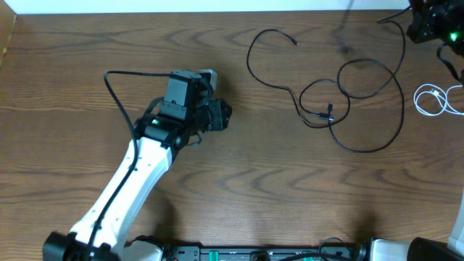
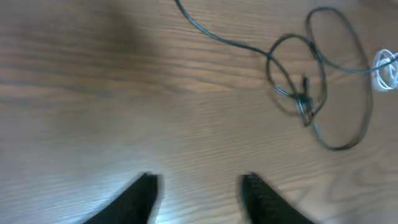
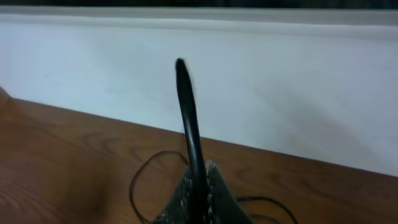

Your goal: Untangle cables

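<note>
I need to lower my right gripper next, back toward the white cable (image 1: 435, 99) and a little nearer my base than it is now, to release the black cable (image 1: 322, 114), which is still raised off the table.
The long black cable (image 1: 322, 114) lies in overlapping loops on the right half of the wooden table, one plug end free at the far side. The left wrist view shows its knot (image 2: 298, 99). One strand rises to my right gripper (image 1: 426, 25) at the far right corner. In the right wrist view that gripper (image 3: 198, 180) is shut on the black cable (image 3: 186, 106), which sticks up past the fingers. The white cable (image 1: 435, 99) lies coiled at the right edge, also seen in the left wrist view (image 2: 388, 68). My left gripper (image 1: 223, 116) is open and empty (image 2: 198, 182), left of the loops.
The left arm (image 1: 138, 170) stretches from the near edge to the table's middle, with its own thick black wire (image 1: 116, 90) looping out to the left. A white wall (image 3: 249, 81) runs along the table's far edge.
</note>
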Tool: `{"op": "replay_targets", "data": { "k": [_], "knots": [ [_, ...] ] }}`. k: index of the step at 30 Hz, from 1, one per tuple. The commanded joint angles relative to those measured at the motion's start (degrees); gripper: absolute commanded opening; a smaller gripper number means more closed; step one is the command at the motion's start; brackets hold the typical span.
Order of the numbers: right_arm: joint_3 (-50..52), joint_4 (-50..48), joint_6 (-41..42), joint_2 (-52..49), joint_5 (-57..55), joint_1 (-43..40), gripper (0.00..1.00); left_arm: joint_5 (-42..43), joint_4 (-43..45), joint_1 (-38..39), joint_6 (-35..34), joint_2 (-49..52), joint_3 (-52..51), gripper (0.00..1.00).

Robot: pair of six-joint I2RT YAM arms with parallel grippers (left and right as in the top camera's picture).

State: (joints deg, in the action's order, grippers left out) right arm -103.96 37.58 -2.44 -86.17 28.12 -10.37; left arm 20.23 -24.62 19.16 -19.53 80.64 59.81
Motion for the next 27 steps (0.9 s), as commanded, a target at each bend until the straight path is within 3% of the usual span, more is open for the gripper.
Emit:
{"op": "replay_targets", "data": {
  "k": [1,5,18,27],
  "knots": [
    [-0.35,0.55,2.69,0.87,-5.27,-0.2,0.01,6.69,2.93,0.37,-4.63,4.07,0.63,0.59],
    [-0.35,1.25,2.62,0.87,-9.7,-0.2,0.01,9.35,10.23,3.48,-5.57,9.01,0.63,0.73],
    [-0.35,3.23,2.62,0.87,-14.21,-0.2,0.01,8.41,38.1,14.32,-18.34,23.1,0.72,0.8],
    [-0.35,5.05,2.64,0.87,-14.27,-0.17,0.01,-0.85,46.51,19.5,-30.38,29.64,0.72,0.8]
  ]
}}
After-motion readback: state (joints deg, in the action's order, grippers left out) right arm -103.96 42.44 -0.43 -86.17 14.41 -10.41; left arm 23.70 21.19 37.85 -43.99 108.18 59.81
